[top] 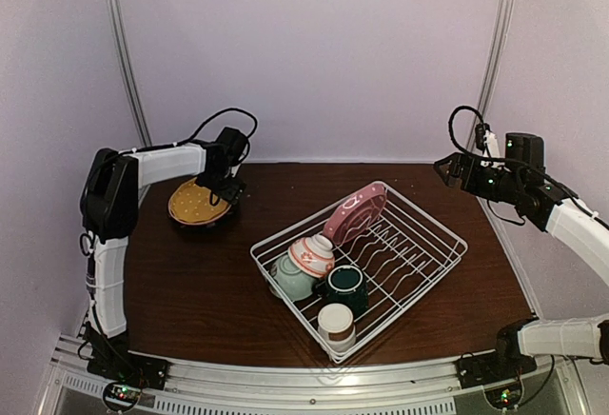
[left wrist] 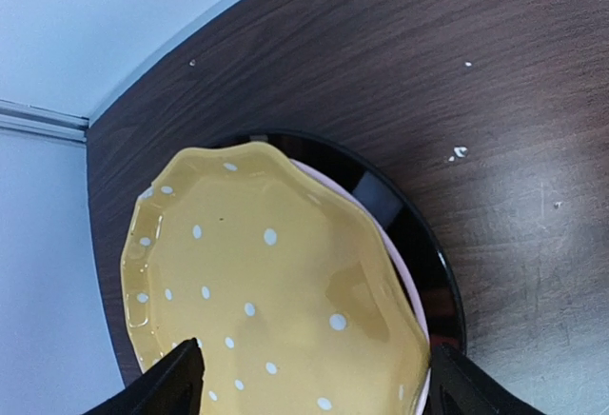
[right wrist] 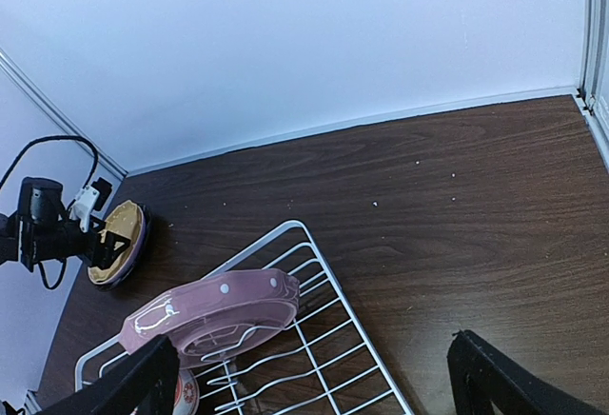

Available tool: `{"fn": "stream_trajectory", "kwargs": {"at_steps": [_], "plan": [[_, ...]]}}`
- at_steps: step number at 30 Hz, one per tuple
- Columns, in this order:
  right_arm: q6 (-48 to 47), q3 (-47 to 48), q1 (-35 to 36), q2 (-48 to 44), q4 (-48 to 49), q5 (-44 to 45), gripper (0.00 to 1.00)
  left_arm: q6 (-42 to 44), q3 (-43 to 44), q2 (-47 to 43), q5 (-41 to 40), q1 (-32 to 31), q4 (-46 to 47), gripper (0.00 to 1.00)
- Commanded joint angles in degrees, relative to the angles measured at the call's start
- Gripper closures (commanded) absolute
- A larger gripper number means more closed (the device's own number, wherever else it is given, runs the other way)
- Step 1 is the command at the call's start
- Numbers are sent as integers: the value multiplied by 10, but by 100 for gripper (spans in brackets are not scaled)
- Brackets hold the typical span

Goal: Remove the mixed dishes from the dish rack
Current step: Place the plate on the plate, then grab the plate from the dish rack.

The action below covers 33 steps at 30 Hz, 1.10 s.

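Observation:
I will lift my left gripper from the yellow plate next. Then I will lower it over the pink plate's upper rim, which stands free in the rack.
The white wire dish rack holds a pink plate on edge, a red-and-white bowl, a pale green bowl, a dark green mug and a white-and-brown cup. A yellow dotted plate lies at the far left on a pink plate and a black dish. My left gripper is open, just above the yellow plate, its fingers either side. My right gripper is open and empty, raised at the far right above the rack and pink plate.
Pale walls with metal rails close in the dark wood table at the back and sides. The yellow plate stack sits near the table's far left edge. A black cable loops above the left wrist.

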Motion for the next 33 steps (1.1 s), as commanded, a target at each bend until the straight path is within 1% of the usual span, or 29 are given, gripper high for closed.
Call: {"fn": "stream_trajectory", "kwargs": {"at_steps": [1,5,8,10,12,14,16,18,22,27,33], "plan": [[-1,5,3,-6,-3,9,0,-16,1,-32,41,9,17,17],[-3,6,3,-4,-3,9,0,-11,-18,-94,77,-8,50,16],[-5,5,3,-1,-3,7,0,-10,-17,-144,126,-22,60,16],[-6,4,3,0,-1,7,0,-3,-20,-178,175,-35,74,16],[-5,1,3,2,3,5,0,16,-20,-199,216,-61,88,16],[-4,0,3,4,6,3,0,34,-6,-202,235,-98,87,16],[-4,0,3,5,7,2,0,41,10,-198,250,-134,85,16],[-4,0,3,4,7,2,0,42,25,-192,292,-162,85,16],[-6,-3,3,-2,4,5,0,35,47,-168,349,-210,100,20],[-7,-6,3,-3,4,3,0,37,101,-107,344,-264,84,24],[-8,-8,3,-5,3,4,0,35,154,-33,325,-295,59,29]]}}
